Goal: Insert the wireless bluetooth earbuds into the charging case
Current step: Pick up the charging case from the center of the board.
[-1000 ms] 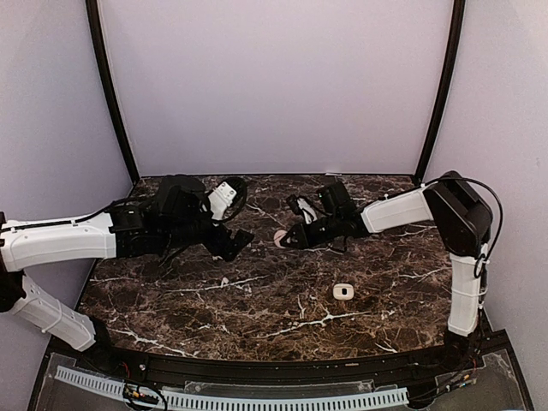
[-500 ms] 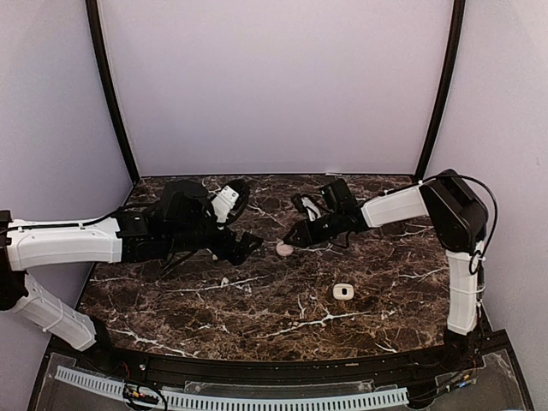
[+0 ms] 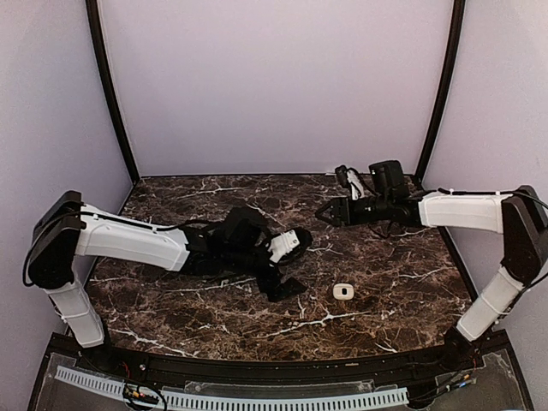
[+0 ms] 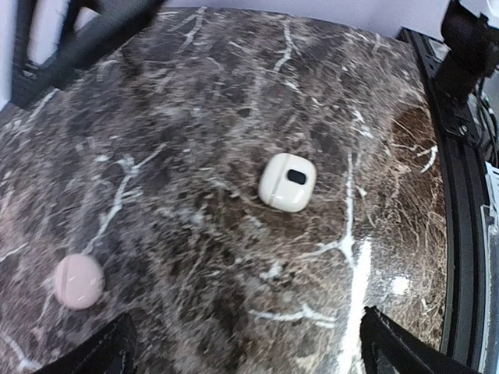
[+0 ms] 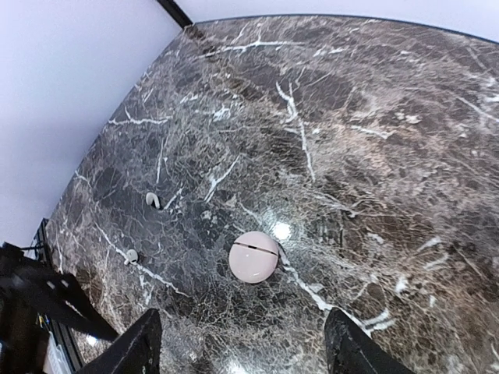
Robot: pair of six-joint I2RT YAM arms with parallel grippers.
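The white case point(image 3: 343, 291) point(image 4: 287, 181) is below the robot's left gripper and to its right in the top view, so the robot will lower the gripper's open fingers that way around the case's sides.
Two tiny white earbuds point(image 5: 153, 199) point(image 5: 131, 255) lie on the marble, left of a round pale pink case point(image 5: 253, 255) whose lid is closed. A white case point(image 3: 343, 291) point(image 4: 287, 181) with a dark oval on top lies nearer the front. I cannot tell which one is the charging case. My right gripper point(image 5: 249, 351) point(image 3: 324, 212) is open and empty, held back from the pink case point(image 4: 78, 280). My left gripper point(image 4: 249, 354) point(image 3: 287, 288) is wide open and low over the marble, short of the white case, with the pink case off to its left.
The left arm point(image 3: 137, 241) stretches across the middle of the marble table point(image 3: 385, 325) and covers part of it in the top view. A black rail point(image 4: 460, 195) runs along the table's near edge. Lilac walls point(image 3: 274, 86) and black posts point(image 3: 110, 94) close in the back and sides.
The right gripper opened, left the pink case on the marble and drew back a little to the right. The left arm swung toward the centre and front, toward the white case.
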